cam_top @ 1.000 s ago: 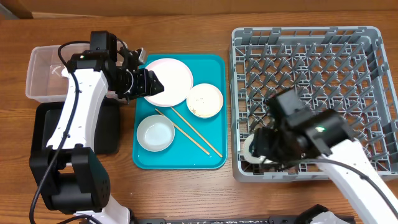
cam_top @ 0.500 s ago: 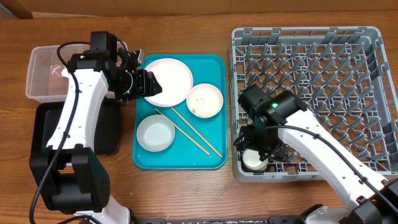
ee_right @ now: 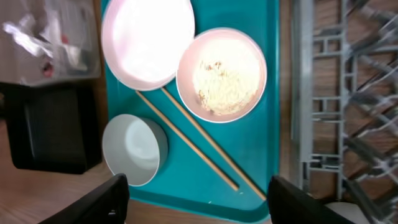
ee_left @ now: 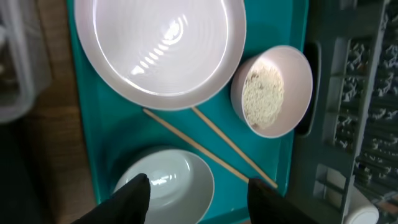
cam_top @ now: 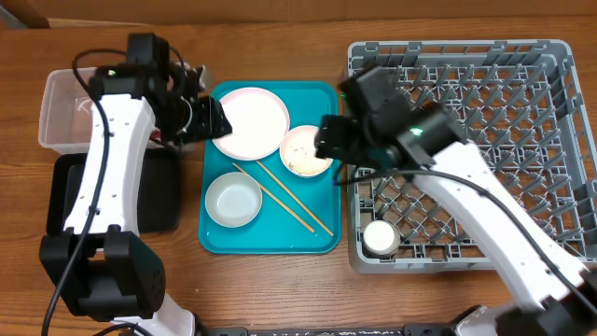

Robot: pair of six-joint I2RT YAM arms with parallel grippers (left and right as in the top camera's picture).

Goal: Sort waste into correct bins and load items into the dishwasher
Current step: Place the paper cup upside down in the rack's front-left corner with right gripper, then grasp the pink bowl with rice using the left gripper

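Observation:
The left gripper moves across and down onto the pink bowl's rack-side rim (cam_top: 325, 169) (ee_left: 301, 121) next, since that lies below it and to its right in the overhead view.
On the teal tray (cam_top: 322, 98) lie the pink plate (cam_top: 254, 121), the pink bowl (cam_top: 304, 149) holding rice grains (ee_right: 221, 78), the grey-green bowl (cam_top: 233, 200) and two chopsticks (cam_top: 283, 199). The white cup (cam_top: 381, 238) stands in the grey dish rack (cam_top: 485, 56) at its front left. My left gripper (cam_top: 211, 119) is open and empty at the plate's left edge. My right gripper (cam_top: 328, 140) is open and empty beside the pink bowl, at the tray's right edge. The clear tub (cam_top: 58, 112) holds white tissue with a bit of red (ee_right: 43, 43).
The black tray (cam_top: 166, 201) sits in front of the clear tub, partly under my left arm. The rack's left wall (ee_right: 298, 93) runs close along the tray's right edge. Bare wooden table (cam_top: 280, 56) lies behind the tray.
My right gripper has left the white cup standing in the rack and swung up and left to the pink bowl. My left gripper has shifted slightly left.

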